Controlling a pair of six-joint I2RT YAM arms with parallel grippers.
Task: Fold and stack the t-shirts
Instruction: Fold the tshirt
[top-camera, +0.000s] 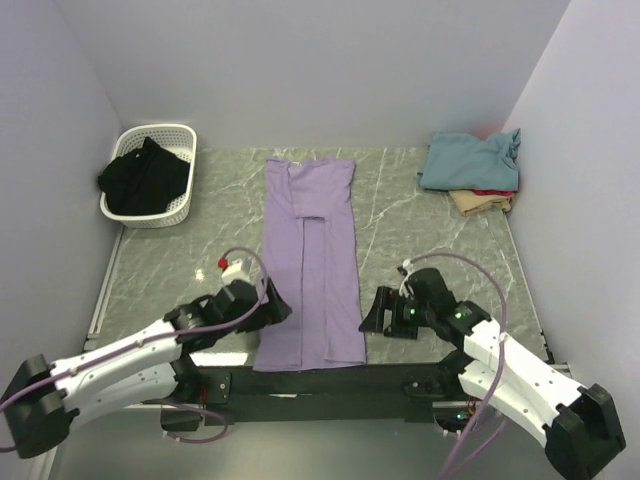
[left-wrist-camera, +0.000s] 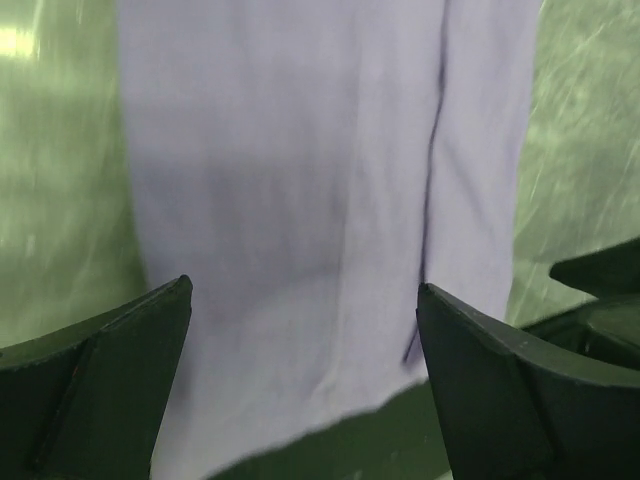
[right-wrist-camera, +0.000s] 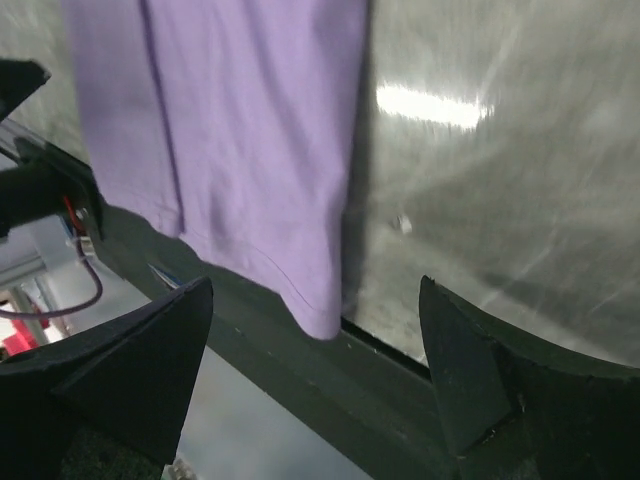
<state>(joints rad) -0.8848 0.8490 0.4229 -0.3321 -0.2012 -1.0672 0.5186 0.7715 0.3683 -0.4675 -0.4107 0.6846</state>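
I need to pull my left gripper back and down onto the t-shirt hem's basket-side corner (top-camera: 259, 366) (left-wrist-camera: 172, 464) next. That corner is below and back from the gripper and hangs over the edge of the table.
A lavender t-shirt (top-camera: 309, 260) lies flat in the middle of the table, folded lengthwise into a long strip, its hem hanging over the near edge. It fills the left wrist view (left-wrist-camera: 300, 200) and shows in the right wrist view (right-wrist-camera: 240, 130). My left gripper (top-camera: 277, 303) is open and empty at the strip's left near edge. My right gripper (top-camera: 372, 315) is open and empty just right of the strip's near right corner. A folded stack sits at the back right: a teal shirt (top-camera: 470, 160) on top of a red shirt (top-camera: 495, 192) and a tan shirt (top-camera: 482, 203).
A white basket (top-camera: 182, 135) holding dark clothing (top-camera: 145, 178) stands at the back left. A small red-and-white fitting sits on my left arm's wrist, left of the strip. Walls close in on three sides.
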